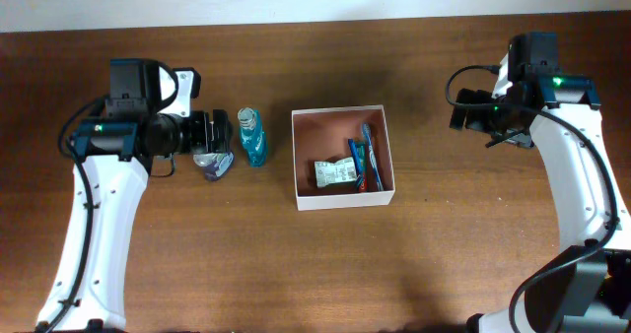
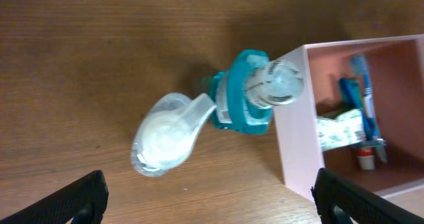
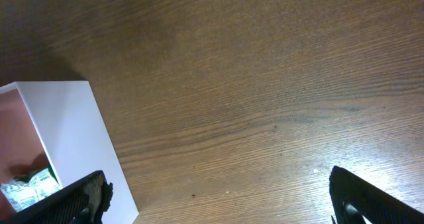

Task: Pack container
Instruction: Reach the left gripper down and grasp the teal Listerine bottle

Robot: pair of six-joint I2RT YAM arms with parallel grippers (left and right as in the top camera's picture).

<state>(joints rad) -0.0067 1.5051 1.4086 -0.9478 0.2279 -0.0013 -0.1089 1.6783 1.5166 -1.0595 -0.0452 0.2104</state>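
The capped top (image 1: 247, 119) (image 2: 275, 83) points up. My left gripper will next move past the clear bottle, over the teal bottle, and then go down around that top.
The container (image 1: 296, 166) is a square white box with a pinkish inside, at the table's middle. It holds a blue toothbrush (image 1: 367, 148), a green-white packet (image 1: 335, 172) and a small red-capped item. A teal bottle (image 1: 253, 136) stands upright just left of it. A small clear bottle (image 1: 212, 163) stands upright left of that. My left gripper (image 1: 222, 138) is open and empty, just behind the clear bottle (image 2: 165, 134). In the left wrist view the teal bottle (image 2: 248, 91) stands a little apart from the container wall (image 2: 295, 138). My right gripper (image 1: 463, 116) is open and empty, right of the container.
The table is dark brown wood. In the right wrist view my open right gripper (image 3: 225, 201) hovers over bare wood, with the container's corner (image 3: 73, 131) at lower left. In the left wrist view my open left gripper (image 2: 212, 207) spans the wood below both bottles.
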